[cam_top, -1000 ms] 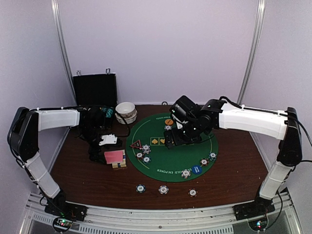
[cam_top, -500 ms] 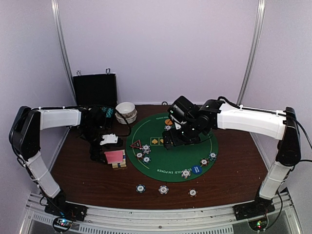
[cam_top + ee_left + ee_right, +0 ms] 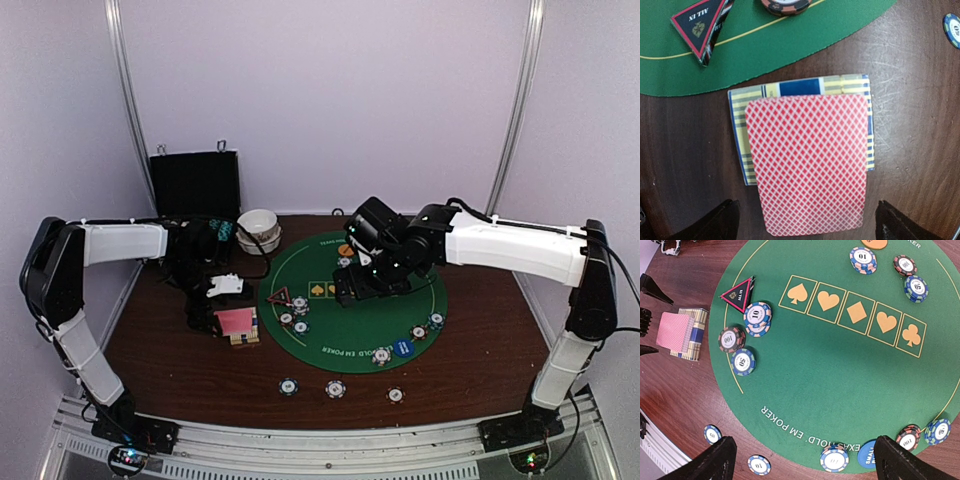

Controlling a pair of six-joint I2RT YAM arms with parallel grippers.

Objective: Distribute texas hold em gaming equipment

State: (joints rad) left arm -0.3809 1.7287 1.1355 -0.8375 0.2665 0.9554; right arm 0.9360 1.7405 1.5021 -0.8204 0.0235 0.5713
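Observation:
My left gripper should go down over the deck's half away from the mat and close on its long edges, since its open fingers are already on either side.
A pink-backed card deck [image 3: 807,162] lies on a yellow-striped card box [image 3: 805,87] on the wood left of the green mat [image 3: 350,325]; it also shows in the top view [image 3: 236,322]. My left gripper [image 3: 810,226] hovers over the deck, open, one finger on each side of its near end. My right gripper [image 3: 807,460] is open and empty above the mat's middle. The red-triangle button [image 3: 738,294], three chips [image 3: 757,315] beside it, the blue button [image 3: 870,455] and the orange button [image 3: 874,243] lie on the mat. Three chips [image 3: 335,388] lie on the wood in front.
A black case [image 3: 195,185] stands open at the back left. Stacked white bowls [image 3: 258,230] sit beside it. More chips lie at the mat's right edge [image 3: 428,326] and far side [image 3: 862,260]. The table's front rail [image 3: 320,440] runs below.
Both arms have shifted only slightly. The deck and chips have not moved.

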